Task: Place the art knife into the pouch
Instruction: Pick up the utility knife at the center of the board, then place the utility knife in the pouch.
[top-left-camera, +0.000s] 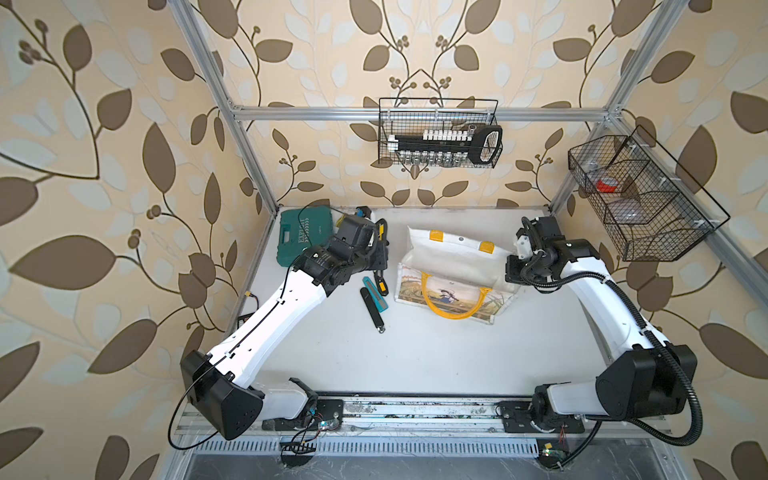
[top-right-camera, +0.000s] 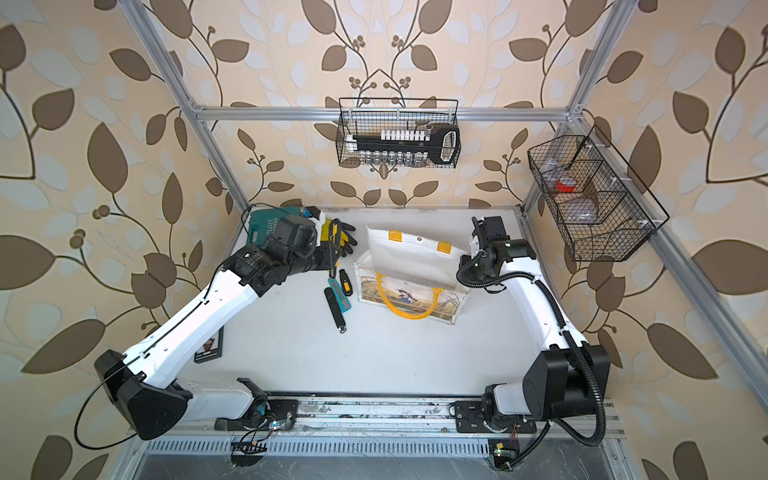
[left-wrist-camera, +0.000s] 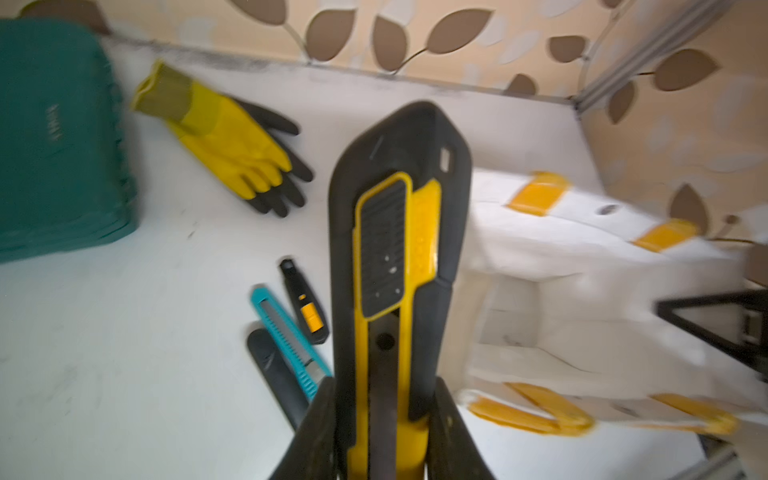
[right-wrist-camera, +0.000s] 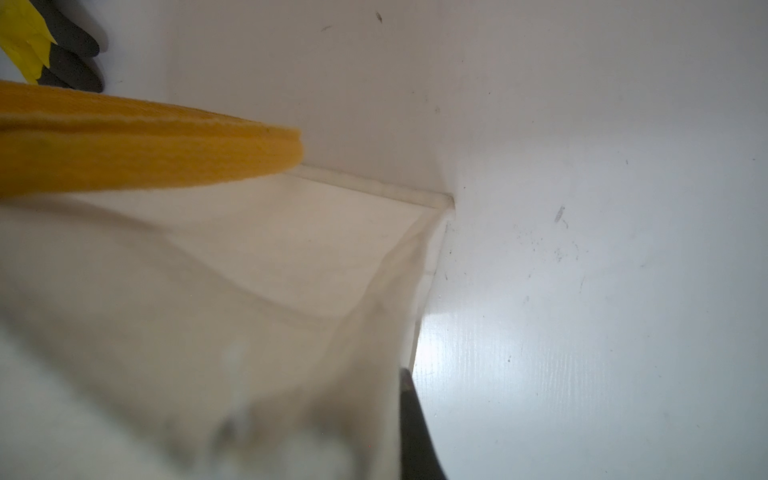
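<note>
My left gripper carries the art knife (left-wrist-camera: 399, 249) across to the pouch's opening and down into its white inside next, then releases it, as the pouch's sides stand apart.
My left gripper (left-wrist-camera: 384, 401) is shut on the art knife (left-wrist-camera: 399, 249), a black and yellow cutter that stands out from between the fingers. In both top views the left gripper (top-left-camera: 376, 254) (top-right-camera: 328, 259) hovers to the left of the pouch (top-left-camera: 453, 257) (top-right-camera: 411, 257). The pouch lies with its white inside showing, a picture panel in front and yellow handles. At the pouch's right end, my right gripper (top-left-camera: 513, 268) is shut on the white cloth of the pouch (right-wrist-camera: 249, 270). Only one dark finger (right-wrist-camera: 417, 440) shows there; the cloth hides the other.
Three other cutters lie left of the pouch: a teal one (top-left-camera: 376, 294), a long black one (top-left-camera: 373, 311) and a small black-yellow one (top-left-camera: 381, 286). A yellow-black glove (left-wrist-camera: 232, 149) and a green tool case (top-left-camera: 305, 237) sit at the back left. Wire baskets (top-left-camera: 440, 133) (top-left-camera: 636, 199) hang on the frame.
</note>
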